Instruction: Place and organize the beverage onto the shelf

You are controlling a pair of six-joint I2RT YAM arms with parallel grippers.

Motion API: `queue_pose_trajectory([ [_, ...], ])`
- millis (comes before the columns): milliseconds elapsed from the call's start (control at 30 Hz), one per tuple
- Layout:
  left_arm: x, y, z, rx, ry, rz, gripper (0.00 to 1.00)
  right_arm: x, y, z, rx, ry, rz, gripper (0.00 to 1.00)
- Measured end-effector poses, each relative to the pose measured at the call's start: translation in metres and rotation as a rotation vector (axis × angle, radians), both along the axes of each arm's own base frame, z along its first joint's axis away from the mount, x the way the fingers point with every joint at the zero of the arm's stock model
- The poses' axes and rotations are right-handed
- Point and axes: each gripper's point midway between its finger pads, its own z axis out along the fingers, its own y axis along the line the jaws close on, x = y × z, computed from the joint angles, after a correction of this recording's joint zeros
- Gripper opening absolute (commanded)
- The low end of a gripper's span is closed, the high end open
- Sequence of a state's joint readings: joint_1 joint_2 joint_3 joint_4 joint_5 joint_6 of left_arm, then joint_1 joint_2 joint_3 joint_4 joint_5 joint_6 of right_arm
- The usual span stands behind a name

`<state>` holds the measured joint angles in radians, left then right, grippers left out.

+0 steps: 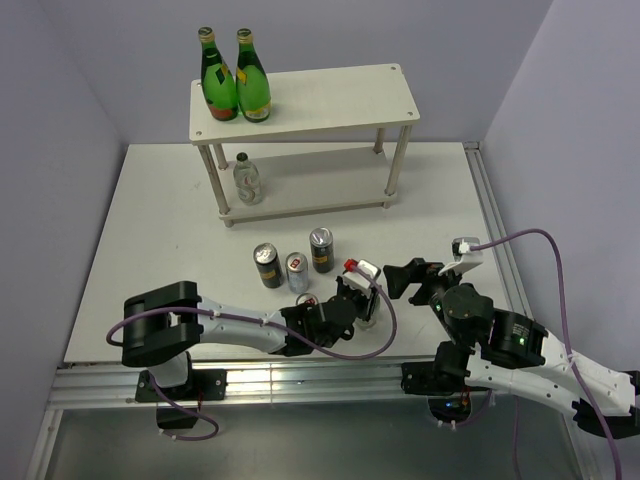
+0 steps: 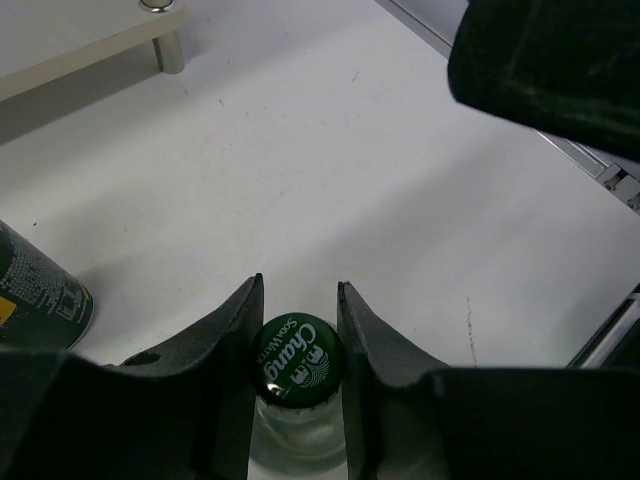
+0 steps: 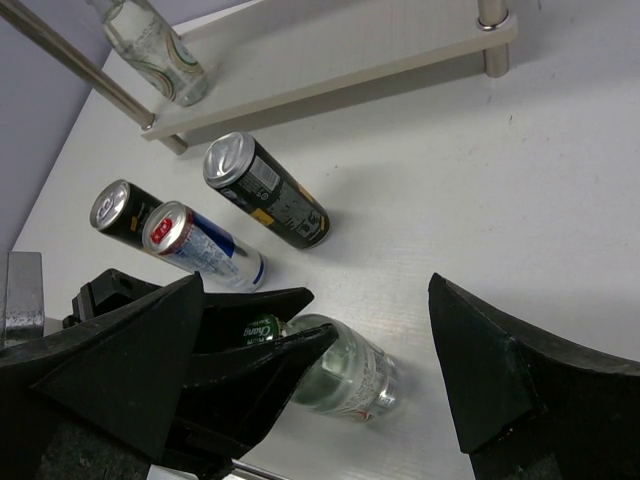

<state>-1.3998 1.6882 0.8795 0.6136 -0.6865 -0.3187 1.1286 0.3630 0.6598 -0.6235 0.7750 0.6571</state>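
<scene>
Next, my left gripper rises over to the shelf's lower board [image 1: 279,190] beside the second bottle and releases, since that is outward and to its left in the top view.
My left gripper [image 1: 364,298] is shut on the green cap [image 2: 296,358] of a squat clear bottle [image 3: 348,376] that stands on the table; its fingers [image 2: 236,330] press the cap from both sides. My right gripper [image 1: 400,279] is open and empty just right of that bottle, with fingertips [image 3: 470,340] spread wide. Two black cans [image 1: 267,265] [image 1: 321,249] and one silver can [image 1: 297,271] stand left of the bottle. A second clear bottle [image 1: 246,178] stands on the lower left of the cream shelf [image 1: 330,100]. Another silver can is partly hidden by my left arm.
Two tall green glass bottles [image 1: 235,78] stand on the shelf's top board at its left end. The table's metal rail [image 1: 495,230] runs along the right side. A black can [image 2: 35,295] stands close to my left gripper's left side.
</scene>
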Motion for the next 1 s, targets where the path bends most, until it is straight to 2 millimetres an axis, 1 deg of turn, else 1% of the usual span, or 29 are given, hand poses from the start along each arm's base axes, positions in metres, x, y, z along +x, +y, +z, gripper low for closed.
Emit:
queue_pose_trajectory([
  [167, 0.002, 0.000, 0.000, 0.034, 0.000, 0.013, 0.00, -0.001, 0.000, -0.001, -0.004, 0.002, 0.003, 1.00],
  [400, 0.008, 0.007, 0.001, 0.168, -0.036, 0.037, 0.00, -0.002, -0.001, -0.002, -0.008, 0.002, 0.003, 1.00],
  [500, 0.014, 0.008, 0.007, 0.209, -0.054, 0.042, 0.00, -0.002, -0.002, -0.001, -0.003, -0.002, 0.002, 1.00],
  [567, 0.020, 0.007, 0.016, 0.220, -0.069, 0.050, 0.00, -0.002, -0.003, 0.000, -0.003, -0.004, -0.003, 1.00],
  [700, 0.042, 0.005, 0.047, 0.210, -0.112, 0.092, 0.00, -0.001, -0.006, 0.000, -0.006, -0.010, -0.021, 1.00],
  [800, 0.063, 0.006, 0.081, 0.180, -0.147, 0.129, 0.00, -0.001, -0.005, 0.000, -0.005, -0.010, -0.017, 1.00],
  [900, 0.086, 0.014, 0.117, 0.152, -0.190, 0.176, 0.00, -0.001, -0.006, 0.000, -0.005, -0.010, -0.018, 1.00],
  [1000, 0.111, 0.029, 0.149, 0.125, -0.229, 0.231, 0.00, -0.001, -0.006, 0.000, -0.005, -0.010, -0.018, 1.00],
])
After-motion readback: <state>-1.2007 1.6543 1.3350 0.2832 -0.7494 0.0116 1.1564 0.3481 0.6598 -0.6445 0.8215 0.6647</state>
